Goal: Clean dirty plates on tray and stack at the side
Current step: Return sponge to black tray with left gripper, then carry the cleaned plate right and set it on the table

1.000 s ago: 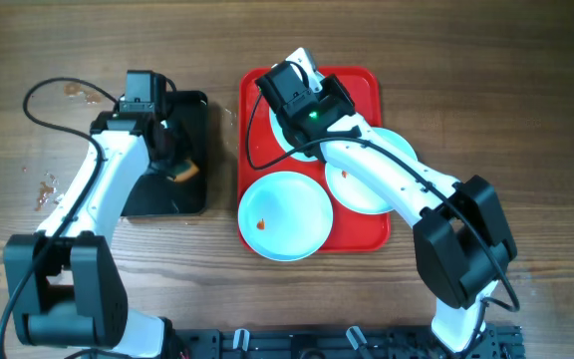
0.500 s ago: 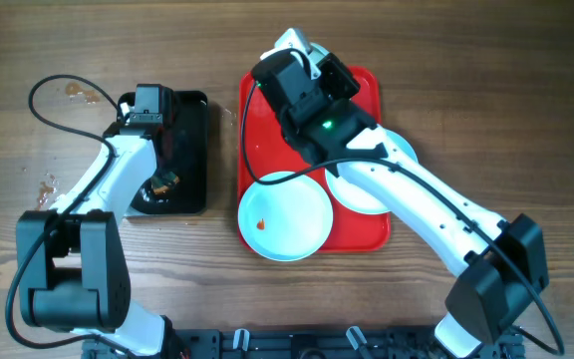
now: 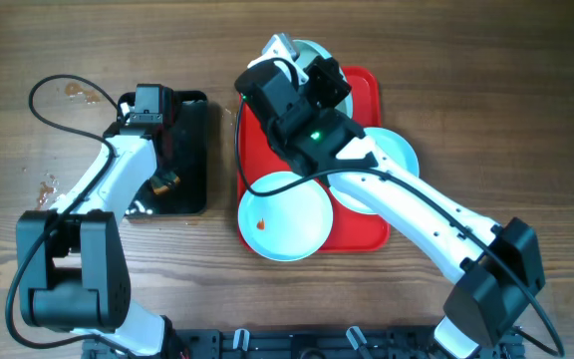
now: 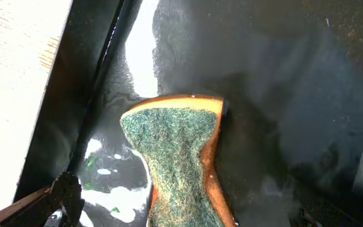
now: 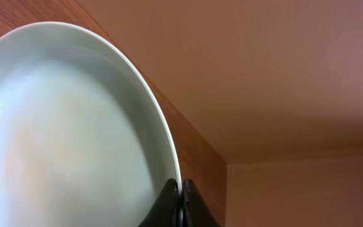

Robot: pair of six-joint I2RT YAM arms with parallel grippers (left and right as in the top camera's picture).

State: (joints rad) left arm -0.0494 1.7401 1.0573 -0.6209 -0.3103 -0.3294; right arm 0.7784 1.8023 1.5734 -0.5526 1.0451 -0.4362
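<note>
My right gripper carries the plate over to the empty wooden table next, lowers it flat and releases, as the table lies below, to its right in the overhead view.
My right gripper (image 3: 292,58) is shut on the rim of a pale blue plate (image 3: 313,48) and holds it tilted above the far end of the red tray (image 3: 365,85). In the right wrist view the jaws pinch the plate (image 5: 74,139) at its edge. A second plate (image 3: 285,214) with an orange smear lies at the tray's near left corner. A third plate (image 3: 392,165) lies at the right, partly under the arm. My left gripper (image 3: 163,158) stands open over a green-topped orange sponge (image 4: 175,157) lying on the black tray (image 4: 282,75).
The black tray (image 3: 189,115) sits left of the red tray, wet with white suds (image 4: 115,195) near the sponge (image 3: 167,181). Bare wooden table (image 3: 526,120) lies to the right and at the far left. A small stain (image 3: 73,90) marks the wood at the far left.
My left gripper has opened and let the sponge go onto the black tray. My right arm has raised the held plate higher and slightly left.
</note>
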